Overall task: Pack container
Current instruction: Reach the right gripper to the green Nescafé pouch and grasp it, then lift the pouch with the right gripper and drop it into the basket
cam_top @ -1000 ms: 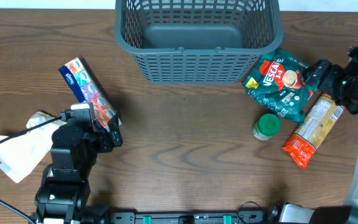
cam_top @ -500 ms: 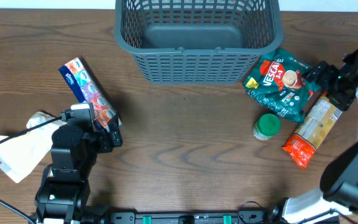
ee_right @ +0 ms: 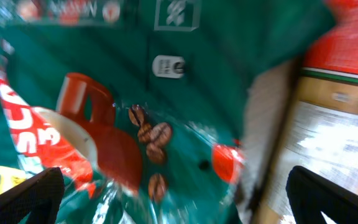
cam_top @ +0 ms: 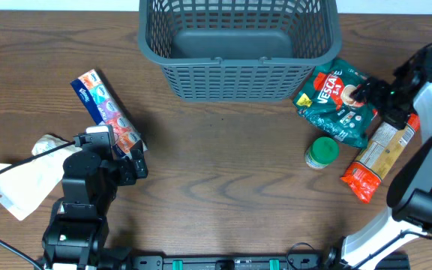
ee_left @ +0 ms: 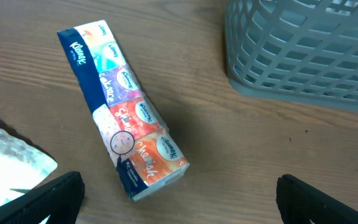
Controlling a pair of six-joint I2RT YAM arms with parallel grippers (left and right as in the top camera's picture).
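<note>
My right gripper will next move down toward the basket, to the green Nescafe packet's edge [cam_top: 367, 114] [ee_right: 230, 149] by the orange-and-tan packet.
The dark grey lattice basket [cam_top: 238, 45] stands at the back middle of the table, empty; its corner shows in the left wrist view [ee_left: 303, 50]. A green Nescafe packet [cam_top: 334, 101] lies to its right and fills the right wrist view [ee_right: 135, 112]. My right gripper [cam_top: 377, 97] is open, low over that packet's right part, fingers wide on either side. An orange-and-tan packet [cam_top: 379, 154] lies beside it. A Kleenex tissue pack [cam_top: 105, 111] lies at the left, also in the left wrist view [ee_left: 120, 134]. My left gripper [cam_top: 130, 154] is open and empty at the pack's near end.
A green-lidded jar [cam_top: 322, 152] stands below the Nescafe packet. A white crumpled bag [cam_top: 21, 180] lies at the left front, its edge in the left wrist view [ee_left: 11, 162]. The wooden table [cam_top: 223, 172] runs between the two arms.
My right gripper has moved left from the table's right edge to over the Nescafe packet. The left arm and the objects have not moved.
</note>
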